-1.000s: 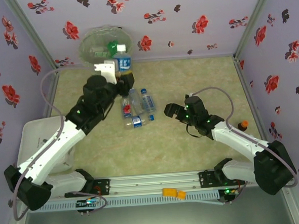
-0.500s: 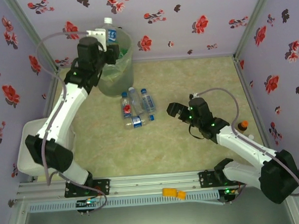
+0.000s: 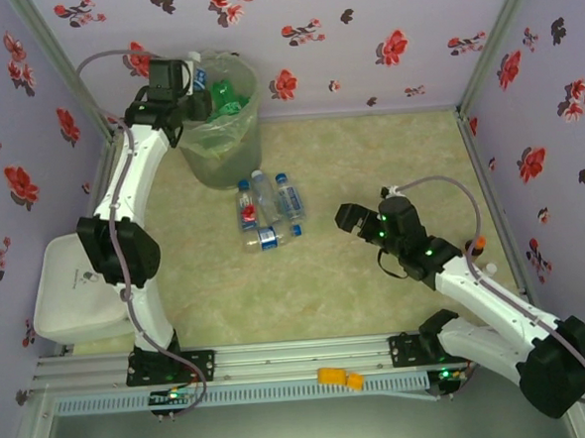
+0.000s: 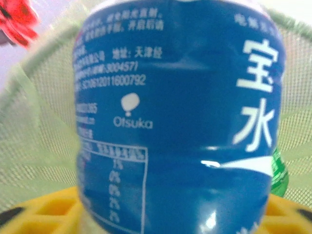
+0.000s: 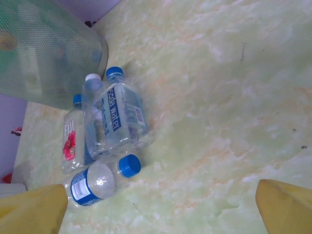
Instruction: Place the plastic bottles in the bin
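Observation:
The bare floor along the side of the soda water bottle leaves room for a finger, so the robot's right gripper will next move outward toward the bottles and go down over the soda water bottle's label point(image 3: 290, 201) point(image 5: 123, 111).
My left gripper point(image 3: 183, 82) is letting go of a blue-labelled bottle point(image 3: 196, 72) at the back-left rim of the bin point(image 3: 223, 134). In the left wrist view this bottle point(image 4: 175, 122) stands against the bin's mesh wall point(image 4: 39, 141), with a green bottle point(image 4: 279, 171) behind it. A green bottle point(image 3: 227, 92) lies inside the bin. Several clear bottles point(image 3: 267, 213) lie on the floor in front of the bin. My right gripper point(image 3: 348, 219) is open to their right. Its view shows a blue-labelled bottle point(image 5: 118, 122), a red-labelled one point(image 5: 69, 141), a blue-capped one point(image 5: 97, 184) and the bin point(image 5: 48, 53); the right gripper point(image 5: 158, 214) holds nothing.
An orange-capped bottle point(image 3: 476, 248) stands by the right wall, near my right arm. A white tub point(image 3: 69, 292) sits at the near left. A small orange piece point(image 3: 340, 377) lies on the front rail. Flowered walls close in the floor on three sides.
My left arm has moved the blue-labelled bottle down and back to the bin's rim. My right gripper has drifted slightly right.

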You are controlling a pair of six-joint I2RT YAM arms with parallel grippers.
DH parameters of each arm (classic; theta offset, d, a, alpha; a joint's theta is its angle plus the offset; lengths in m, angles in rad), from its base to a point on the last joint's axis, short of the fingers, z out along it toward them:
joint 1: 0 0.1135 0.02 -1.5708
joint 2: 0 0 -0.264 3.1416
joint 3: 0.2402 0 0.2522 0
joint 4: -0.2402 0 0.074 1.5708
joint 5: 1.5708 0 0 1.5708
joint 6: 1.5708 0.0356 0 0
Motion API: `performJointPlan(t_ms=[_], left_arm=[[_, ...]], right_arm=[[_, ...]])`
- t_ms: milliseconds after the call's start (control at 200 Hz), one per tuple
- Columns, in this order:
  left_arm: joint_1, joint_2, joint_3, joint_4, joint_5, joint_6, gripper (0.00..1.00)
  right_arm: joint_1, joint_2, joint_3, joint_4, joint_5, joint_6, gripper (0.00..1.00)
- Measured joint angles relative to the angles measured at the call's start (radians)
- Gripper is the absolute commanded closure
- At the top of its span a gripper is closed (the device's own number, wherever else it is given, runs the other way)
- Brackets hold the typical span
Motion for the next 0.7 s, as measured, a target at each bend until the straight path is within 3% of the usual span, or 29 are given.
performJointPlan(t_ms=[100,300,455,700], left_arm=[[0.000,0.011,0.024,-0.045,0.001,-0.008,0.00],[-0.013,-0.083,-0.014,-0.045,0.010,-0.032,0.00],[-0.071,-0.333,-0.270,0.064,0.038,-0.075,0.00],[-0.178,-0.744,-0.833,0.385,0.135,-0.235,0.00]], right_arm=[[0.000,0.000,-0.002,-0.012,0.011,-0.006,0.00],[0.000,0.064,-0.005,-0.011,0.016,-0.023,0.00],[0.000,0.219,0.054,-0.007,0.002,-0.057,0.00],[0.000,0.525,0.301,0.021,-0.094,-0.145,0.00]])
